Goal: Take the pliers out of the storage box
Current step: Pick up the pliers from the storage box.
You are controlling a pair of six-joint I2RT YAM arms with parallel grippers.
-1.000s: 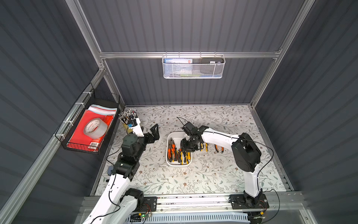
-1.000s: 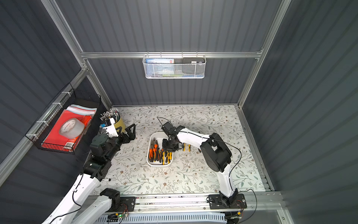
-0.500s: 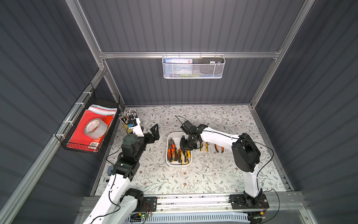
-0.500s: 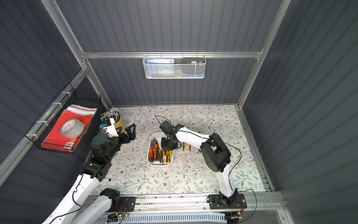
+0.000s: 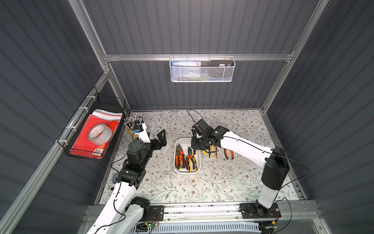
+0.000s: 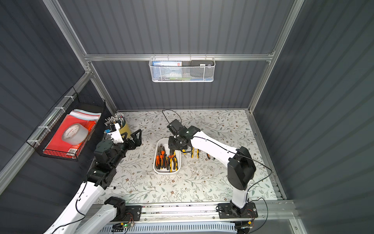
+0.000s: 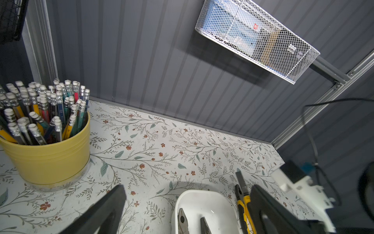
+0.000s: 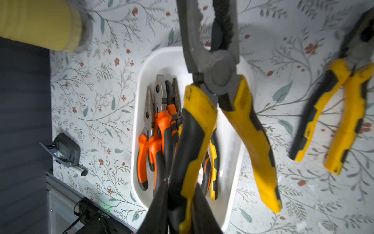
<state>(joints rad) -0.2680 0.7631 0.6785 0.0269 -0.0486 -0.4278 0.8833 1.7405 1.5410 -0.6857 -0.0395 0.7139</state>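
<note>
The tabletop [image 5: 214, 177] beside the box's near end is bare behind and below my right gripper, so next my right gripper draws back, lowers the pliers there and releases them.
The white storage box [image 5: 187, 172] [image 6: 166, 172] sits mid-table with several orange and yellow-handled pliers [image 5: 185, 159] [image 8: 159, 129] lying in it. My right gripper [image 5: 197, 146] [image 8: 181, 188] hangs over the box's far end, shut on one handle of a yellow-and-black pliers [image 8: 214, 85]. That pliers is lifted clear of the box [image 8: 141, 85], handles spread. Two more pliers lie on the table right of the box, a yellow one [image 5: 212, 151] [image 8: 334, 113] and an orange one [image 5: 228, 154]. Left of the box, my left gripper [image 5: 162, 137] [image 7: 187, 188] is open and holds nothing.
A yellow cup of pencils [image 5: 133, 125] [image 7: 46, 154] stands at the back left, close behind the left gripper. A black wire basket [image 5: 95, 133] with tape hangs on the left wall. A white mesh basket [image 5: 202, 69] hangs on the back wall.
My right gripper has risen well above the box's far end, still over the pliers. The left arm has not moved.
</note>
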